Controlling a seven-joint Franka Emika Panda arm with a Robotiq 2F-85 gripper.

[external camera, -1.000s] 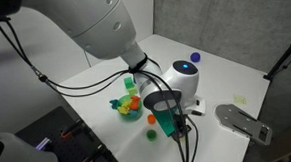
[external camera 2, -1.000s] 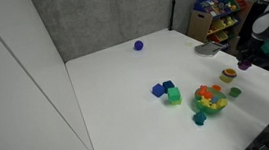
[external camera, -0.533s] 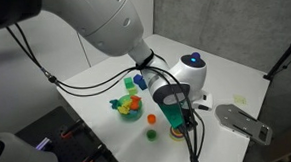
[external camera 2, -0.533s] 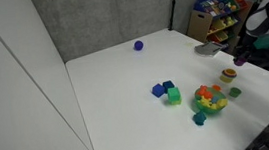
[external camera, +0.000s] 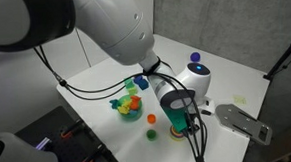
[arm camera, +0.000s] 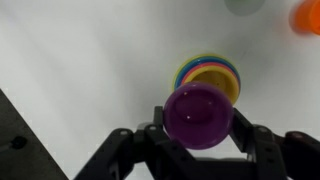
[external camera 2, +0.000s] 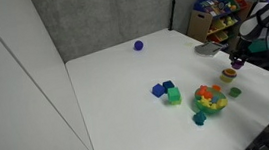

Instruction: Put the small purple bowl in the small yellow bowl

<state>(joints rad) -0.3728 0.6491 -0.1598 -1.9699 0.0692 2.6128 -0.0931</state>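
My gripper moves over the small yellow bowl's opening (arm camera: 212, 77) next, since it lies below, slightly off-centre. Then my gripper goes down to release the purple bowl (arm camera: 198, 114).
In the wrist view my gripper (arm camera: 198, 120) is shut on the small purple bowl (arm camera: 198, 114), holding it by its sides with the opening facing the camera. The small yellow bowl (arm camera: 210, 72) sits on the white table just beyond and below it, partly covered by the purple bowl, with coloured rims showing at its edge. In both exterior views the gripper (external camera: 178, 119) (external camera 2: 236, 62) hangs just above the yellow bowl (external camera 2: 228, 74) near the table edge. The arm hides most of the yellow bowl in an exterior view (external camera: 175, 135).
A heap of colourful toys (external camera: 127, 104) (external camera 2: 210, 99) lies close by. A small green cup (external camera: 151, 135) (external camera 2: 235, 93), blue and green blocks (external camera 2: 166, 92) and a dark blue-purple ball (external camera 2: 138, 45) are on the table. A grey object (external camera: 243, 121) lies at the table edge.
The gripper, still holding the purple bowl, has shifted a little sideways and lower, to just over the yellow bowl.
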